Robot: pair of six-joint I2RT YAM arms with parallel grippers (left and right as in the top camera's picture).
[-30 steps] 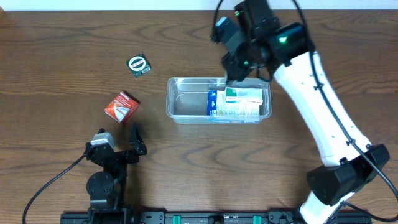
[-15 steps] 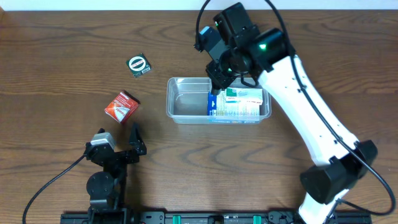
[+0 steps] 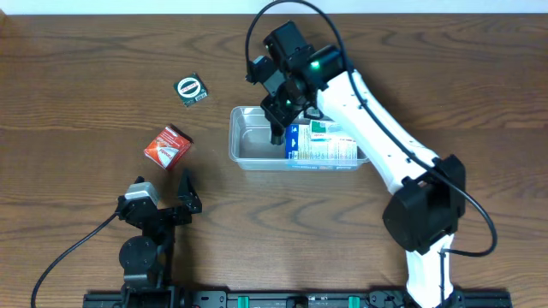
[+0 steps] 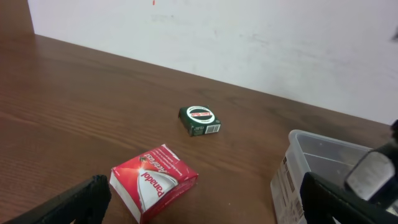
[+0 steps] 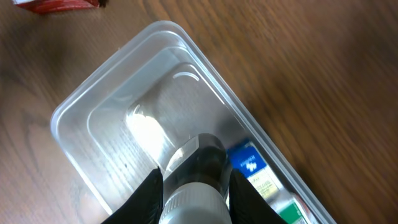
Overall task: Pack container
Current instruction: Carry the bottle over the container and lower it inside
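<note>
My right gripper lowers, edges outward and releases the bottle on the container's bare bottom (image 3: 279, 146) (image 5: 228, 132) beside the blue-topped box next, since that spot lies below the gripper.
The clear plastic container (image 3: 243, 144) lies at the table's middle; it also shows in the right wrist view (image 5: 112, 124) and the left wrist view (image 4: 314, 152). White, green and blue boxes (image 3: 325, 142) fill its right half. My right gripper (image 3: 276, 128) hangs over the bare left half, shut on a small dark bottle with a pale cap (image 5: 198, 177). A red Panadol box (image 3: 167, 145) and a small green box (image 3: 191, 89) lie on the table to the left. My left gripper (image 3: 167, 195) is open and empty, near the front edge.
The Panadol box (image 4: 154, 180) lies just ahead of my left gripper (image 4: 205, 211), with the green box (image 4: 200, 120) farther back. A white wall runs behind the table. A blue-topped box (image 5: 249, 163) lies beside the bottle in the container.
My right arm has swung left with the bottle, from above the container's right end to over its left half. The left arm has not moved.
</note>
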